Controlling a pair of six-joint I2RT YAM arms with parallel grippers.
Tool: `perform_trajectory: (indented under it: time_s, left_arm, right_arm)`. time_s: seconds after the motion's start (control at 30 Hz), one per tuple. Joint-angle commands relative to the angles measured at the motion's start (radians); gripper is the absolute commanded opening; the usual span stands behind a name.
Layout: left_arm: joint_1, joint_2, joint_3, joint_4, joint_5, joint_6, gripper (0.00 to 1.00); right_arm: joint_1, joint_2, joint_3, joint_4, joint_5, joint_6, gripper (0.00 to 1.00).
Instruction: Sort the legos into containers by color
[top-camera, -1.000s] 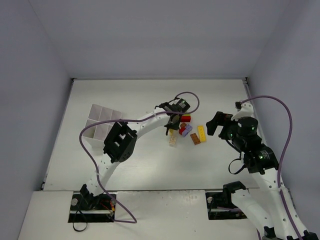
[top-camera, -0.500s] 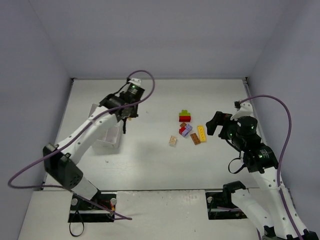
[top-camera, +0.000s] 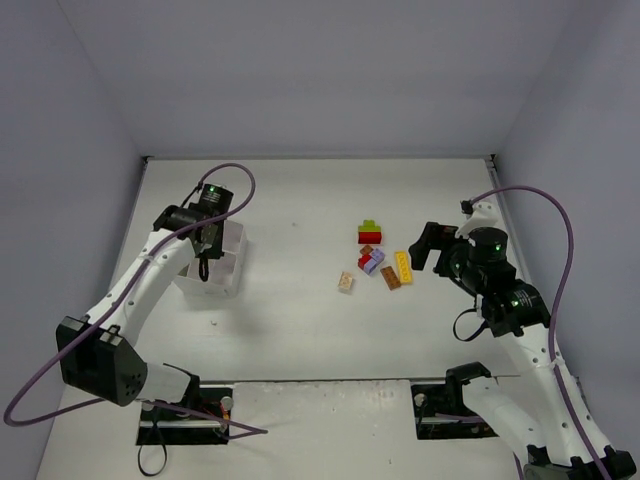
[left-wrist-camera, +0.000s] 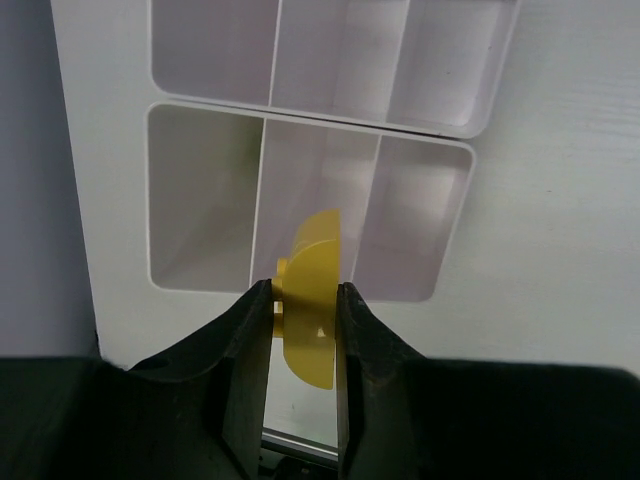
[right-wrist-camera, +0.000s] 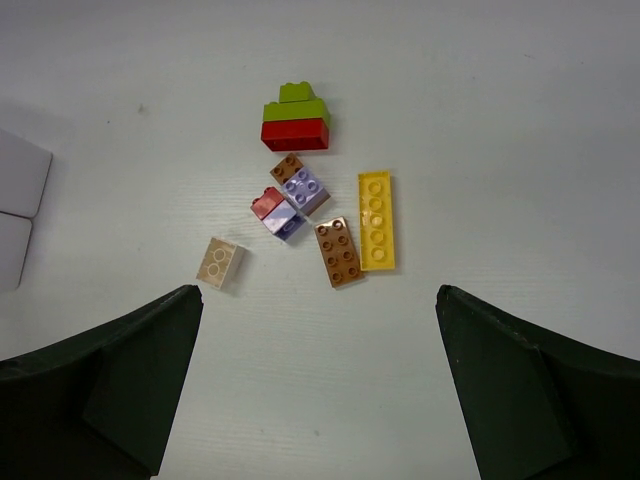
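Note:
Next, my left gripper lowers toward the middle cell of the tray's nearer row (left-wrist-camera: 314, 180) to release the yellow lego (left-wrist-camera: 314, 290), since that cell lies empty beneath it.
My left gripper (left-wrist-camera: 303, 292) is shut on a yellow lego (left-wrist-camera: 314, 290), a thin curved piece held upright over the white tray (left-wrist-camera: 120, 200), in line with the middle cell of its nearer row. From above, that gripper (top-camera: 204, 258) hangs over the tray (top-camera: 238, 264). The other legos lie in a cluster mid-table: green (right-wrist-camera: 296, 102) stacked on red (right-wrist-camera: 295, 134), lilac (right-wrist-camera: 303, 188), a brown plate (right-wrist-camera: 338, 252), a yellow plate (right-wrist-camera: 376, 220) and, apart, a beige brick (right-wrist-camera: 221, 262). My right gripper (right-wrist-camera: 315, 295) stands wide open above the table, short of the cluster, holding nothing.
The tray cells that show in the left wrist view hold nothing, except for something green in the nearer row's left cell. The tray's corner (right-wrist-camera: 18, 200) shows at the left edge of the right wrist view. Grey walls close the table on three sides. A small dark-red brick (right-wrist-camera: 267, 203) touches a second lilac one (right-wrist-camera: 284, 222).
My left arm has swung from the lego cluster leftward to above the tray, carrying the yellow piece. The right arm has barely shifted and stays open.

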Motion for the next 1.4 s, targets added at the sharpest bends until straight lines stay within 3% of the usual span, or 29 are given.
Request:
perform_trajectory:
  time_s: [0.0, 0.13, 0.4, 0.77, 0.83, 0.93, 1.13, 1.37]
  left_arm:
    - [0.043, -0.026, -0.014, 0.023, 0.019, 0.038, 0.06]
    - [0.086, -0.004, -0.038, 0.058, 0.049, 0.058, 0.07]
    - [0.099, 0.061, -0.034, 0.087, 0.055, 0.079, 0.32]
    - [0.104, 0.071, -0.008, 0.083, 0.044, 0.075, 0.41]
    - [0.103, 0.055, 0.011, 0.061, 0.058, 0.063, 0.41]
    - [0.101, 0.019, 0.043, 0.044, 0.116, 0.023, 0.42]
    - [0.069, -0.064, 0.061, 0.032, 0.231, -0.051, 0.41]
    - [0.015, -0.138, 0.048, 0.047, 0.300, -0.102, 0.42]
  right_arm:
    - [0.004, 0.007, 0.035, 0.051, -0.011, -0.010, 1.00]
    - [0.004, 0.007, 0.035, 0.051, -0.011, -0.006, 1.00]
    - [0.002, 0.013, 0.032, 0.052, -0.006, -0.006, 1.00]
    - [0.002, 0.069, 0.021, 0.051, 0.027, 0.017, 0.99]
    - [0.002, 0.096, 0.015, 0.052, 0.035, 0.039, 0.95]
    - [0.002, 0.147, 0.001, 0.051, 0.052, 0.080, 0.79]
    - [0.004, 0.311, -0.028, 0.049, 0.129, 0.135, 0.62]
    - [0.022, 0.498, -0.026, 0.106, 0.190, 0.148, 0.64]
